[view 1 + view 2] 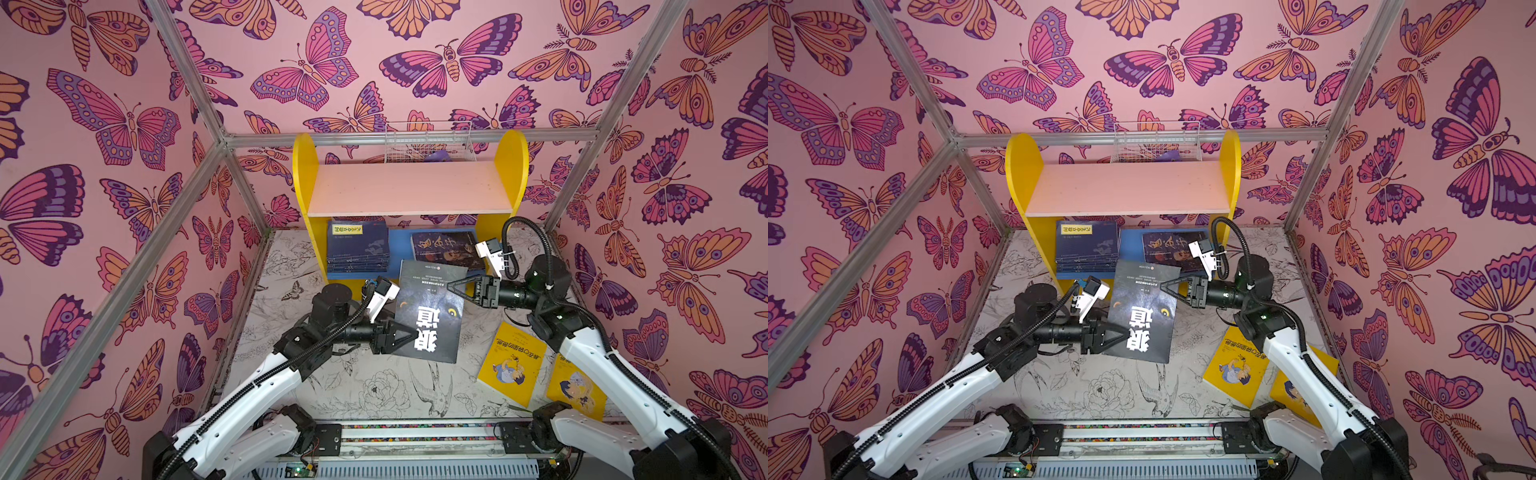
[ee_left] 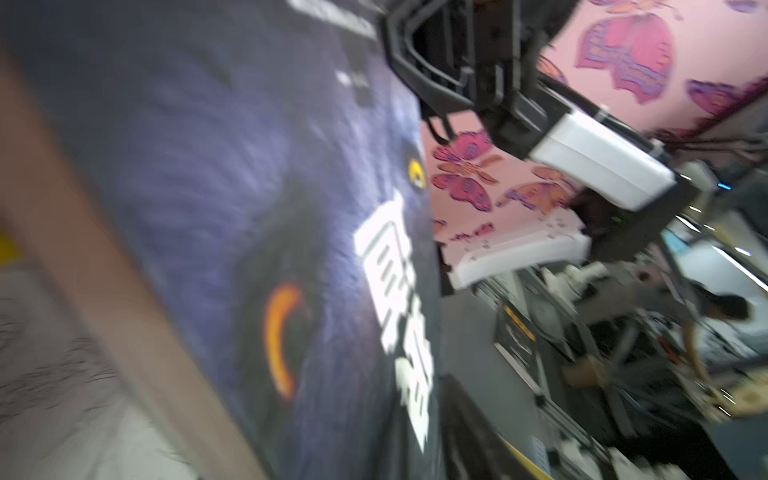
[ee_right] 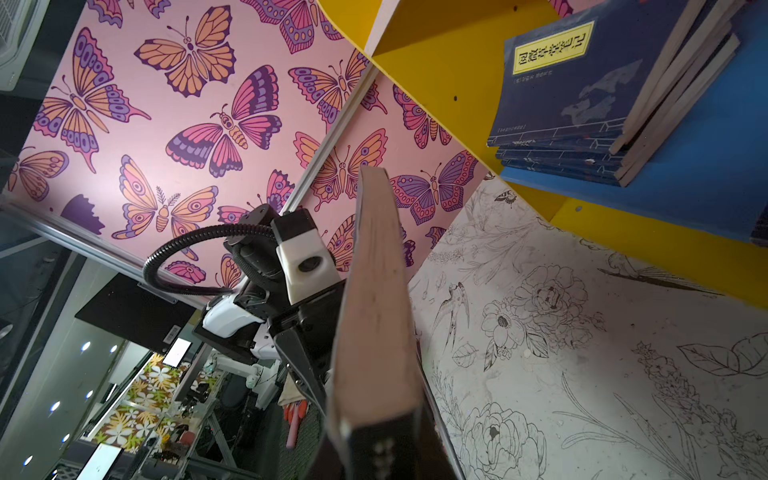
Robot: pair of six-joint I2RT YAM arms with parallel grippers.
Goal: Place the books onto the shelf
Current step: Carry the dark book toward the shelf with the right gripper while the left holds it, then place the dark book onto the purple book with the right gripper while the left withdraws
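Note:
The held book comes down next onto the other dark book, outward and below my right gripper, as the gripper turns outward and then releases it.
A dark book with a wolf's eyes on its cover hangs tilted above the table, in front of the shelf. My right gripper is shut on the book's far right edge; the page edge runs out from between its jaws. My left gripper is at the near left edge, and its one visible finger stands just off the blurred cover. A navy stack and another dark book lie on the blue lower board. Two yellow books lie at the table's right.
The pale pink upper board carries nothing. A white wire basket hangs on the frame behind the shelf. The right arm reaches over the yellow books. Butterfly-patterned walls close in on both sides.

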